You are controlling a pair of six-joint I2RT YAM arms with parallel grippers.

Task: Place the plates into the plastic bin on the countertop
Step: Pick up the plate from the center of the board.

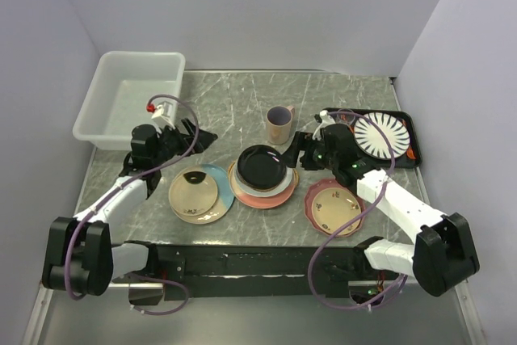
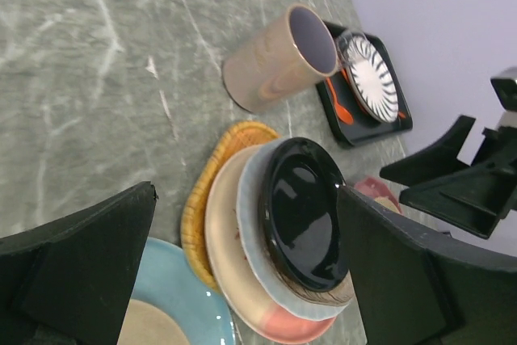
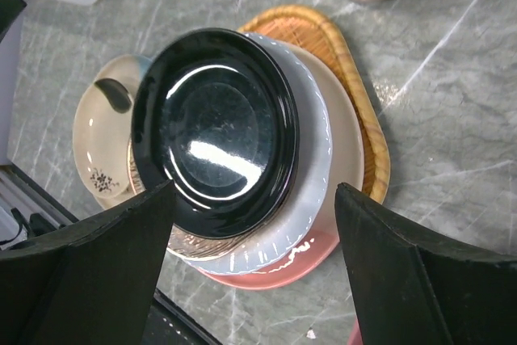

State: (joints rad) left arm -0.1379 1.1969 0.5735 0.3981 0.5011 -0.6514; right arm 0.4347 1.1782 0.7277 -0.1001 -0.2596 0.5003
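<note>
My left gripper moves down and to the right in the top view onto the black plate's bin-side rim next. It lies below, uncovered atop the stack of plates.
A stack of plates sits mid-countertop with a glossy black plate on top. Below it lie a white plate, a cream-and-pink plate and a woven tan one. My right gripper hovers at the stack's right edge, jaws open on either side of the rims and holding nothing. My left gripper is open and empty, left of the stack. A cream-and-light-blue plate and a pink scalloped plate lie near the front. The plastic bin stands empty at the back left.
A beige mug stands behind the stack. A black tray at the right holds a striped plate and an orange utensil. Walls close in the left, back and right sides.
</note>
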